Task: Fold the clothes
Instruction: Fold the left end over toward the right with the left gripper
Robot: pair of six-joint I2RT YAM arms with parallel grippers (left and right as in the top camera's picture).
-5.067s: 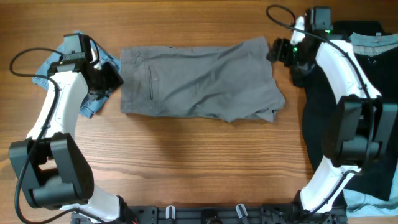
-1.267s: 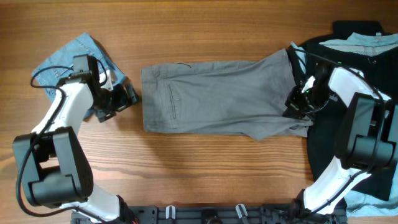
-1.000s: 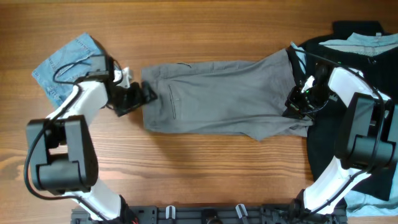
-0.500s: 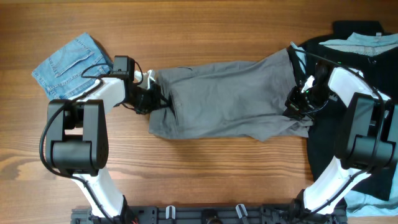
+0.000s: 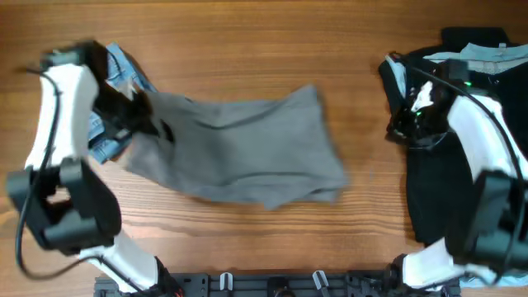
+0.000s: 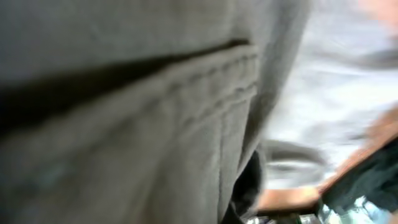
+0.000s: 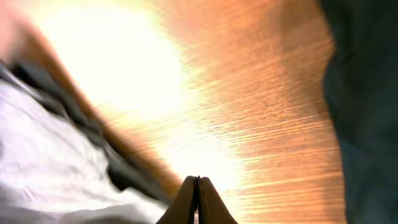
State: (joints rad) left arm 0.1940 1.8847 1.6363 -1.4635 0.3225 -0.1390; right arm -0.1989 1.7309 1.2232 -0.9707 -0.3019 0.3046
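To the right in the overhead view I will carry my left gripper, releasing the raised end over the shorts' opposite end, since they still lie spread out.
The grey shorts, the clothes, lie rumpled across the middle of the table, and their left end is raised. My left gripper is shut on that left end at the waistband. In the left wrist view, blurred grey cloth with a stitched seam fills the picture and hides the fingers. My right gripper hovers near the table's right side, well clear of the shorts. Its fingers are pressed together over bare wood with nothing between them.
Small light-blue denim shorts lie at the far left, partly under my left arm. A big black garment with pale-blue cloth covers the right edge of the table and shows at the right in the right wrist view.
My left gripper closed on the waistband end and swung up and to the left, dragging the shorts left. The leg end has slid away from my right gripper, which also moved.
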